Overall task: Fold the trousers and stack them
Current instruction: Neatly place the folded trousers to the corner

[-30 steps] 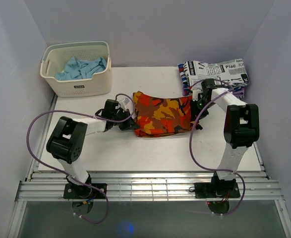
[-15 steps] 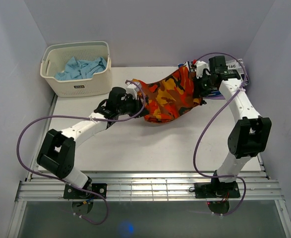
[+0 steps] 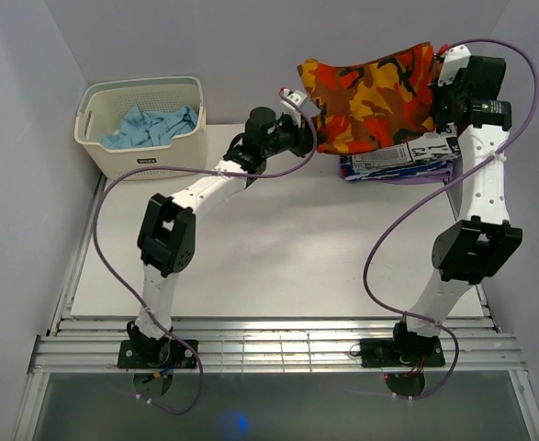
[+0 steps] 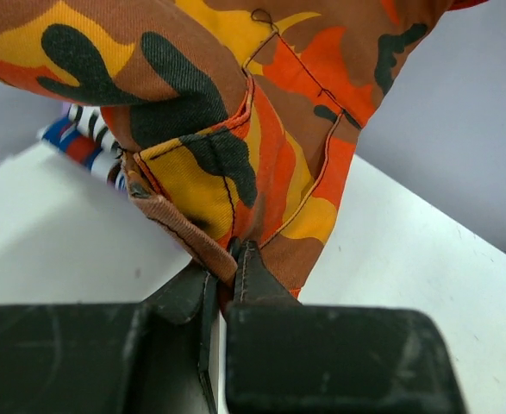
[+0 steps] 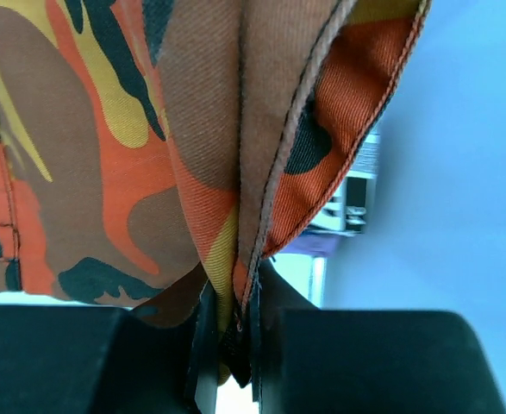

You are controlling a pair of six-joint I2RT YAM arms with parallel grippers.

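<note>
Next, my left gripper lowers to the right in the top view, over the stack's basket-side end (image 3: 346, 168) (image 4: 106, 160). It releases the trousers' held hem, as that hangs beside the stack.
The folded camouflage trousers (image 3: 370, 92) hang in the air at the back right, stretched between both grippers above the stack there. My left gripper (image 3: 308, 124) is shut on their lower left edge. In the left wrist view the jaws (image 4: 235, 250) pinch a brown hem, with the trousers (image 4: 235, 103) filling the view above. My right gripper (image 3: 439, 87) is shut on the lower part of their right edge. In the right wrist view it (image 5: 231, 293) clamps several cloth layers of the trousers (image 5: 106, 155).
A folded white garment with black newspaper lettering (image 3: 402, 154) lies on a purple cloth under the trousers, near the right wall. A cream basket (image 3: 140, 163) at the back left holds light blue cloth (image 3: 150, 127). The back wall is close behind the grippers.
Both arms have lifted the trousers off the middle of the table and carried them up and back to the right, over the newspaper-print stack. Both arms are now stretched far out.
</note>
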